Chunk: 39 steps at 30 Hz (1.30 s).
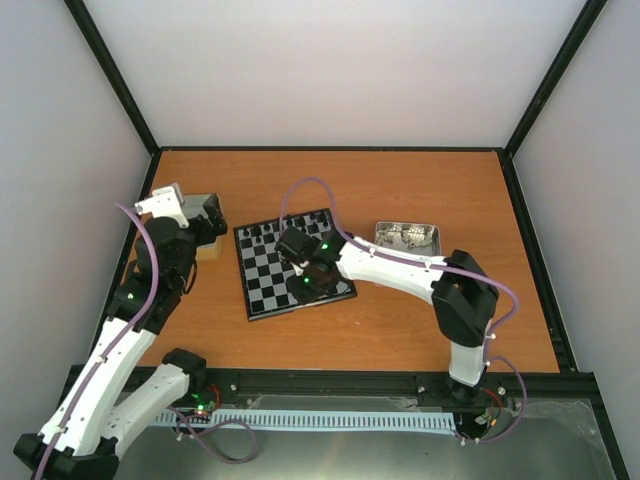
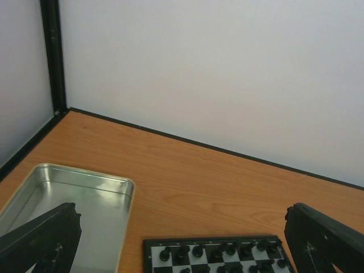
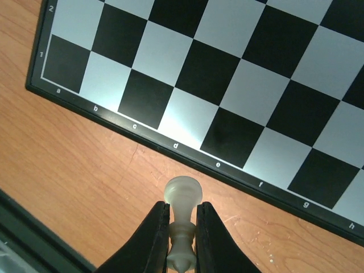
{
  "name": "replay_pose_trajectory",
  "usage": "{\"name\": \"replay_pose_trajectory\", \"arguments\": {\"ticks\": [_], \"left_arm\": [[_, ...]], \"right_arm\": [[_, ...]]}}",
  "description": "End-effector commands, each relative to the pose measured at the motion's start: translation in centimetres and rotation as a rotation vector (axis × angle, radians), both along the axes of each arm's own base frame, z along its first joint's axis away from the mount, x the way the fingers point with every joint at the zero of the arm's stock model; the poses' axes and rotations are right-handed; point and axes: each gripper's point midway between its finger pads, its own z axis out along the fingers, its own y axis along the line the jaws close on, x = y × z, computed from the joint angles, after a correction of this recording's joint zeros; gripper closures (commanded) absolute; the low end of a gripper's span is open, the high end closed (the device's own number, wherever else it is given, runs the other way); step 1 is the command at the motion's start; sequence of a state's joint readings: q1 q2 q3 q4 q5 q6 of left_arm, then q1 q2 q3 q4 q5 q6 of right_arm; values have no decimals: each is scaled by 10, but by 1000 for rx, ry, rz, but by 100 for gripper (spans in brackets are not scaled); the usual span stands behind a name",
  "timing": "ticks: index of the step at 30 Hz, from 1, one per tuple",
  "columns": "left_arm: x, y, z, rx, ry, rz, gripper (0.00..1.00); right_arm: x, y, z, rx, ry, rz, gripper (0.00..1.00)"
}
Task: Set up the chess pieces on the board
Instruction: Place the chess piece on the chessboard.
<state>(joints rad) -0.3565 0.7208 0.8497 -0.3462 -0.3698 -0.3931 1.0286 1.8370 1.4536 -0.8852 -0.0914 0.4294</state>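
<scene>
My right gripper moves down toward the board's near row next, over the pale square by the letter d (image 3: 188, 118), and releases the piece, since that square is empty.
The board (image 1: 292, 263) lies mid-table, with tiny black figures (image 1: 262, 232) along its far rows; these also show in the left wrist view (image 2: 216, 250). My right gripper (image 1: 305, 287) hovers over the board's near edge and is shut on a cream-white chess piece (image 3: 182, 224), held by its stem, base end pointing out. Below it lie the board's empty near squares (image 3: 187, 114) and the letters on its rim. My left gripper (image 1: 205, 215) is open and empty at the far left, its fingers (image 2: 40, 239) wide apart above a silver tray.
A silver metal tray (image 1: 407, 237) with small cream pieces stands right of the board. Another silver tray (image 2: 85, 193), looking empty, lies under my left gripper by the left wall. A black frame rail runs along the table's near edge (image 1: 330, 380).
</scene>
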Motion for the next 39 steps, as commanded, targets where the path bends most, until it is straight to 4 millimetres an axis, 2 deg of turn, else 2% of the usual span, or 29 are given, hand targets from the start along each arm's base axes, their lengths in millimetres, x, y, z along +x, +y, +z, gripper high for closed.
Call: {"name": "replay_pose_trajectory", "arguments": {"ticks": [1,6,13,23,39], "left_arm": [[-8,22,-1,33,3,110,0],[-15,29,3,17,-29,136,0],[-16,28,2,11,-29,131,0],[-16,28,1,9,-28,128,0],[-15,27,-1,8,-21,123,0]], "right_arm": [[4,1,-5,-79,-36,12,97],[4,14,-12,-102,-40,23,97],[4,31,-22,-131,-50,55,97],[12,42,-28,-149,-65,67,97],[18,30,-42,-222,-91,38,97]]}}
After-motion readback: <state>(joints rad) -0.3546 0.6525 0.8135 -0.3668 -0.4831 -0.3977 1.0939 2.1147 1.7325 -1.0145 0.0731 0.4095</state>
